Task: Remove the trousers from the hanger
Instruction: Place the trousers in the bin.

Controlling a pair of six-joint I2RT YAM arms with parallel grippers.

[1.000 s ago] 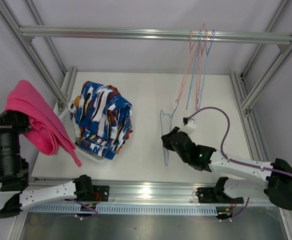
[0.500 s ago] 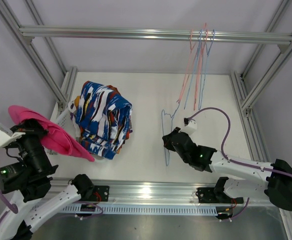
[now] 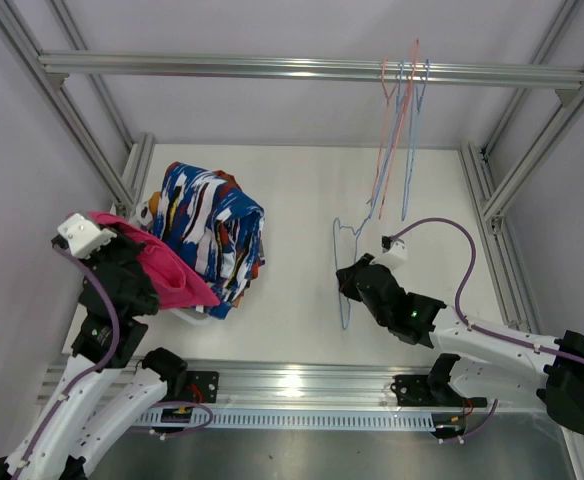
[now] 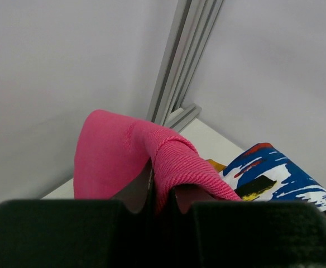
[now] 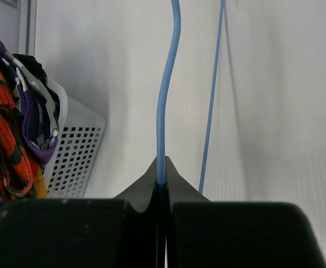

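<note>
The pinched end of the pink trousers is still beside the basket, so I next need to move my left gripper down, outward and over toward the patterned trousers (image 3: 206, 228) (image 4: 281, 180).
My left gripper (image 3: 137, 262) is shut on the plain pink trousers (image 3: 167, 272), held at the left side of the white basket (image 3: 177, 307); in the left wrist view the pink cloth (image 4: 124, 156) is pinched between the jaws (image 4: 162, 192). The blue-white-red patterned trousers (image 3: 207, 230) lie heaped on the basket; orange and dark purple-white cloth (image 5: 15, 128) show beneath them. My right gripper (image 3: 350, 280) is shut on a bare blue wire hanger (image 3: 344, 270), the wire (image 5: 166, 111) clamped between the jaws (image 5: 162, 181), held above the table.
Several empty red and blue wire hangers (image 3: 397, 130) hang from the metal rail (image 3: 272, 68) at the back right. Aluminium frame posts (image 3: 517, 170) stand along both sides. The basket's perforated wall (image 5: 73, 151) is left of the right gripper.
My left arm has swung the pink trousers from far left, high up, rightward and down to the basket's edge. My right gripper has shifted slightly right with the blue hanger.
</note>
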